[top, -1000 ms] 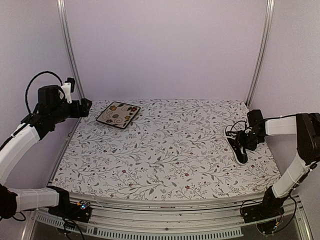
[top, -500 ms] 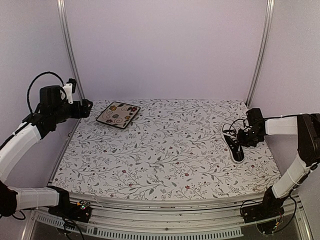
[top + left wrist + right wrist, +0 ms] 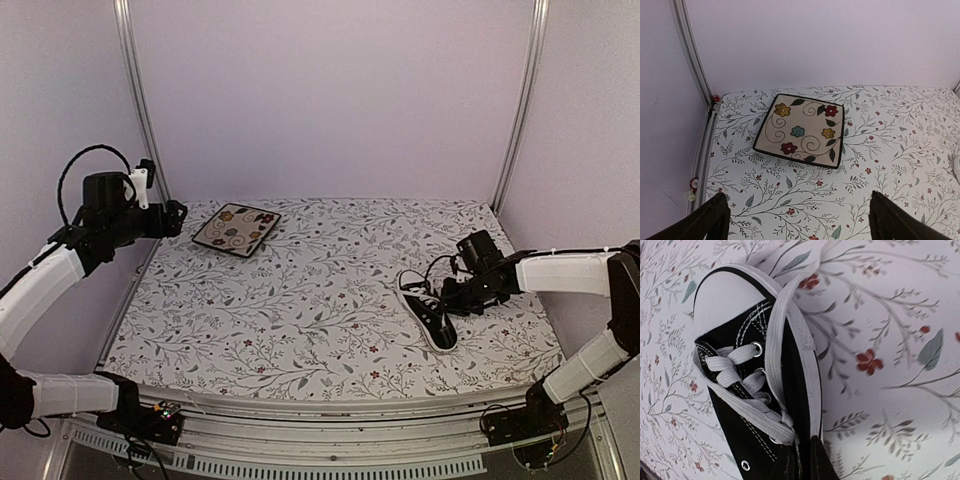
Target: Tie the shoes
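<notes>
The shoe (image 3: pixel 430 318) lies off centre, so my right gripper will next slide it back and left in the top view, onto the bare near tabletop, and release it.
The shoe (image 3: pixel 430 318) is a black low-top sneaker with a white toe cap, a white sole edge and loose white laces (image 3: pixel 785 325). It lies on the floral tabletop right of centre. My right gripper (image 3: pixel 452 298) is shut on the shoe's side wall by the upper eyelets. In the right wrist view its fingers (image 3: pixel 807 460) pinch the canvas edge of the shoe (image 3: pixel 740 390). My left gripper (image 3: pixel 175 218) hovers at the far left, open and empty, with its fingertips (image 3: pixel 797 215) spread wide.
A square floral plate (image 3: pixel 236 229) lies at the back left, just ahead of the left gripper, as the left wrist view of the plate (image 3: pixel 801 130) shows. Metal frame posts (image 3: pixel 140 100) stand at the back corners. Walls close in both sides.
My right gripper shut on the shoe and dragged it left, away from the right edge toward the table's middle. The left arm has barely moved.
</notes>
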Controlling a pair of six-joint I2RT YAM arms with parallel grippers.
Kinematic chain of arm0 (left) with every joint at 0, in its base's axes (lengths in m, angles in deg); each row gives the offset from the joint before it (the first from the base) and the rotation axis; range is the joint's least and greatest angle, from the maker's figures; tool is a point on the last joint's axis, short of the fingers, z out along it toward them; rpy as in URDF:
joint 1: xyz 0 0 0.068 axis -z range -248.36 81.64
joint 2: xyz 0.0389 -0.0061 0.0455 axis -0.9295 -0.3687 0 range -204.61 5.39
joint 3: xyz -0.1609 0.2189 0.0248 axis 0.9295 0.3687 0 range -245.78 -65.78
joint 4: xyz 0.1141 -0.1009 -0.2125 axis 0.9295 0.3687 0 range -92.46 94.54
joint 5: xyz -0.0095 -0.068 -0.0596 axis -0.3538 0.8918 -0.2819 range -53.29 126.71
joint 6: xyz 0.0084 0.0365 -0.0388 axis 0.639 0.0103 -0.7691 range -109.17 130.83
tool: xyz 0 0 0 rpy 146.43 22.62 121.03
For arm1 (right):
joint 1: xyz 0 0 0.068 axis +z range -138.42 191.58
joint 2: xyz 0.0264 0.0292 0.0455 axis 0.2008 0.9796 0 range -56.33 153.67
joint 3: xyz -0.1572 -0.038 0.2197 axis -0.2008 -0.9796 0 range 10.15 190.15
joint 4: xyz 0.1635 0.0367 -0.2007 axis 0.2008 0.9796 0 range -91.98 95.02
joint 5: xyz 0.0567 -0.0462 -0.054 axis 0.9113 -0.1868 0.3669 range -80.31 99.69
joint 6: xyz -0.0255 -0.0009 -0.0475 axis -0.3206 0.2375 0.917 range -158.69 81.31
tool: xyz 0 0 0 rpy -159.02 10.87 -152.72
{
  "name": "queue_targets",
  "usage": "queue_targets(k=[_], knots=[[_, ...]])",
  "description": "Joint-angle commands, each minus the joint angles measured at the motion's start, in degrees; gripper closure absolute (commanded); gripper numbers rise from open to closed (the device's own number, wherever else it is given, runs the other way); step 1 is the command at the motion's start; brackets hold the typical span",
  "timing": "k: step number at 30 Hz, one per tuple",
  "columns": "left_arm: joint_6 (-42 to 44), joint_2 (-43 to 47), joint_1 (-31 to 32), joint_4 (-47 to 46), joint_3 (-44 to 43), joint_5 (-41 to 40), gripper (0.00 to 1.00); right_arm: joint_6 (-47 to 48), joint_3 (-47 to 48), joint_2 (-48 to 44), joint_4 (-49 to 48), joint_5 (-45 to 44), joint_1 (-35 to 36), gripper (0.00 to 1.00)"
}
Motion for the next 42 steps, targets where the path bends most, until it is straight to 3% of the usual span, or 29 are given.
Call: queue_targets(k=[1,9,12,17,19,22,27,31,37,42], knots=[[0.5,-0.5,-0.2,0.3,0.3,0.5,0.03,-15.5,-2.6,-3.6,-3.8,2.3,8.1,0.98],[0.6,-1.2,-0.2,0.4,0.3,0.9,0.03,-34.7,-1.6,-1.8,-13.3,-2.3,25.5,0.98],[0.8,-1.3,-0.3,0.1,0.4,1.6,0.03,-37.7,-0.7,0.8,-15.4,-3.8,28.1,0.95],[1.0,-2.3,-0.2,-0.1,0.9,0.4,0.03,-36.1,-2.3,0.4,-15.5,-5.3,28.0,0.5],[1.2,-3.3,-0.2,-0.1,0.9,0.2,0.03,-34.6,-2.3,-1.5,-13.2,-7.0,27.4,0.38],[1.4,-4.7,0.3,-0.1,0.9,0.2,0.03,-30.9,-2.2,-4.3,-10.1,-6.9,24.6,0.31],[-6.4,-6.1,5.3,0.8,-0.1,-1.8,0.07,-22.5,1.1,-5.4,-6.0,-8.1,19.5,0.26],[-16.9,-6.8,13.3,-1.1,1.0,-2.1,0.08,-15.8,6.5,0.6,-3.5,-6.1,15.0,0.28],[-30.0,-5.1,19.1,-2.7,5.7,-2.8,0.08,-6.6,19.7,15.2,1.9,-9.4,14.7,0.35],[-37.5,-0.3,20.8,-0.2,10.1,-4.5,0.09,-3.7,24.7,21.7,3.5,-9.4,17.2,0.39]])
